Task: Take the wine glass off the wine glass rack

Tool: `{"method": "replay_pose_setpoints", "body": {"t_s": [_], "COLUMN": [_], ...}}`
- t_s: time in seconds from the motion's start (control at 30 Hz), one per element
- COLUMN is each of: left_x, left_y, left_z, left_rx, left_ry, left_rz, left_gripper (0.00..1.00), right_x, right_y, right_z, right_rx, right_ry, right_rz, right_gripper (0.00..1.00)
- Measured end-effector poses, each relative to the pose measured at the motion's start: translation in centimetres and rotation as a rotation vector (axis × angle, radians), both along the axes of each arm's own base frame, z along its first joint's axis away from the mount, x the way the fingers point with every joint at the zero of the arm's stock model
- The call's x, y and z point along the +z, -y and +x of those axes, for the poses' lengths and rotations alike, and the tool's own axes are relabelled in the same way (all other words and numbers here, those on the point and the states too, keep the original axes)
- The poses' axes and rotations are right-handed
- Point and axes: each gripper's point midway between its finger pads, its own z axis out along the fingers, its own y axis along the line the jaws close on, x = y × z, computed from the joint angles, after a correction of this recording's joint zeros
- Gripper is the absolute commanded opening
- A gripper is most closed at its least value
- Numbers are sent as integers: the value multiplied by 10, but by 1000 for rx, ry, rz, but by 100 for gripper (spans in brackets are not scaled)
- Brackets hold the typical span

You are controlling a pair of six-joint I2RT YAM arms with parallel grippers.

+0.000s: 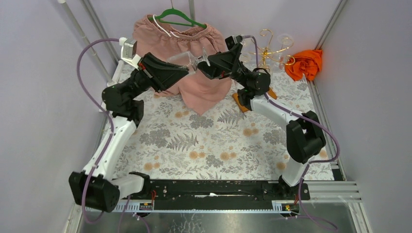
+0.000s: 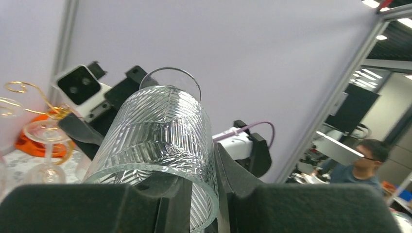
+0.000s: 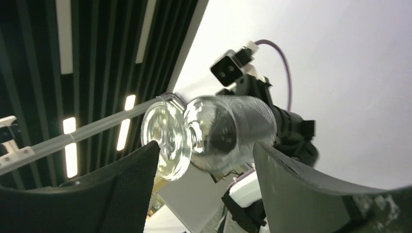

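Observation:
My left gripper should go down next toward the bare tablecloth [image 1: 149, 103] beside the pink shorts, tilting downward to release the glass upright, as the wine glass [image 1: 187, 59] lies sideways.
A clear ribbed wine glass [image 1: 187, 59] is held on its side in the air between my two grippers, off the rack. My left gripper [image 1: 183, 68] is shut on the wall of its bowl [image 2: 160, 131] at the rim, one finger inside and one outside. My right gripper [image 1: 204, 63] is open, its jaws wide on either side of the glass's foot [image 3: 167, 141] and bowl [image 3: 228, 128]. The wine glass rack [image 1: 266, 48], gold wire on an orange-brown wooden base [image 1: 240, 102], stands at the back right behind my right arm. Other glasses [image 2: 46, 145] hang on it.
A pair of pink shorts [image 1: 201, 90] on a green hanger [image 1: 180, 18] hangs at the back centre, right behind the grippers. An orange cloth [image 1: 305, 63] lies in the back right corner. Metal frame posts run along both sides of the flowered tablecloth [image 1: 209, 141].

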Motion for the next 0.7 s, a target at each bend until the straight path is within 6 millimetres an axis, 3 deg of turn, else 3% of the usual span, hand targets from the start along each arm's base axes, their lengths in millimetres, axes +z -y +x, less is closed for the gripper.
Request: {"method": "replay_pose_setpoints", "body": {"t_s": [0.17, 0.33, 0.4, 0.47, 0.57, 0.63, 0.7], "left_x": [25, 62, 66, 60, 35, 9, -34], "left_y": [-9, -43, -58, -77, -103, -119, -134], "left_z": [6, 34, 46, 65, 100, 128, 157], "left_rx": [176, 526, 648, 791, 978, 1092, 1191], "left_ry": [-36, -121, -171, -256, -412, -526, -652], "left_rz": [41, 72, 93, 130, 218, 294, 396], "left_gripper": [0, 0, 0, 0, 0, 0, 0], "right_x": [6, 7, 10, 13, 21, 24, 27], "right_y": [0, -6, -4, 1, 18, 33, 50], "right_z": [-9, -20, -20, -19, -18, -18, -17], "right_rx": [-49, -158, -234, -322, -472, -578, -685], "right_ry": [9, 47, 80, 112, 169, 200, 221], "right_rz": [-81, -287, -373, -456, -564, -632, -689], "right_gripper": [79, 81, 84, 86, 90, 93, 96]}}
